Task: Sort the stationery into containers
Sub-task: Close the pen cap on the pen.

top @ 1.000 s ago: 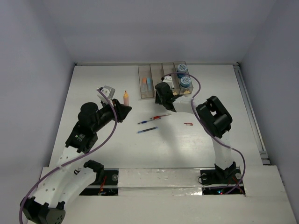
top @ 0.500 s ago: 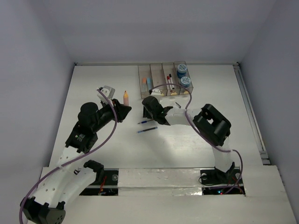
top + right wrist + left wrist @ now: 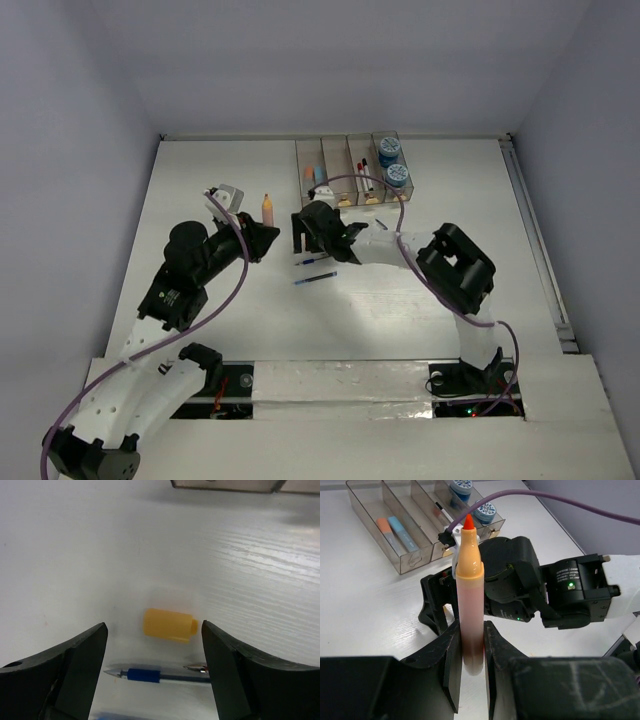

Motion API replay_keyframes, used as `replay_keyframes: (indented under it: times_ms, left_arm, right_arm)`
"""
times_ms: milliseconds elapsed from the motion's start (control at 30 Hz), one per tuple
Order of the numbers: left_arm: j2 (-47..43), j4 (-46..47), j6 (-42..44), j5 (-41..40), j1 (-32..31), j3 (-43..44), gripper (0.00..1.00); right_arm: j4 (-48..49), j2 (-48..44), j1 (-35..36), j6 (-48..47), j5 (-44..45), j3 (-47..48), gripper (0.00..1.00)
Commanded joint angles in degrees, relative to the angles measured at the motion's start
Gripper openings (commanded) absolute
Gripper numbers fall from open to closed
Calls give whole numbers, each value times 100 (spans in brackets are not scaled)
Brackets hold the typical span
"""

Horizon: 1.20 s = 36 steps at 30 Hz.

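My right gripper turns next until its fingers straddle the long sides of the yellow-orange cap [image 3: 167, 624], then closes, because the cap lies lengthwise across the gap between them.
My left gripper [image 3: 472, 650] is shut on an uncapped orange marker [image 3: 470, 580], held upright at the table's left centre [image 3: 266, 208]. My right gripper [image 3: 155, 635] is open and low over the table, its fingers [image 3: 80, 655] on either side of a small yellow-orange cap [image 3: 167, 624] without touching it. A blue pen [image 3: 155, 674] lies just nearer the camera than the cap. In the top view the right gripper [image 3: 302, 232] hides the cap, and two blue pens [image 3: 316, 261] [image 3: 315, 279] lie beside it. The containers [image 3: 335, 150] stand at the back.
The first bin holds an orange and a blue stick [image 3: 314, 176], the third holds pens [image 3: 365, 175], the fourth two blue-lidded jars [image 3: 393, 162]. The right arm [image 3: 570, 590] stands close in front of the left gripper.
My right gripper has swung left from the bins down to the pens, and its jaws have opened wide. The left gripper with the marker has barely shifted.
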Motion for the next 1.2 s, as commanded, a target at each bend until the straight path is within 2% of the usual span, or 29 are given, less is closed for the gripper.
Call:
replay_keyframes:
  times_ms: [0,133,167,233,267,400,533,867,1067,1167]
  left_arm:
    - [-94,151,77,-64,-29,129,0]
    - [-112,115,103,-161,-29,146,0]
    - [-129,107,121,-187,-29,164,0]
    - [-173,63,147,-371,-29,190,0]
    - [-261,37,156,-467,-29,225,0]
    - [-577,54,191,-977,33,199,0]
    - [-701,98,200,-1049,94,164,0]
    - [-587,115,191,-917,94,146,0]
    - [-587,115,191,-881,94,138,0]
    - [-578,124,191,-864,94,138,0]
  right_arm:
    - [-425,-480,-62,-1249,-326,389,81]
    - [-690,-638,-308,-2797,-1036,504,70]
    - [-742,-682,-369,-3131,-1796,451,69]
    - [-830,-691,-510,-3818,-2031,433,68]
    - [-918,-613,-572,-4003,-2667,512,68]
    - [-1585,-122,-634,-4688,-3139,1196,71]
    - [-2297,327,-634,-5006,-3201,1873,73]
    - [-3150,943,-634,-5394,-3200,2577,74]
    - [-3353,1251,-634,-5429,-3202,2815,73]
    - [-3240,1365,-634,-5411,-3113,2850,70]
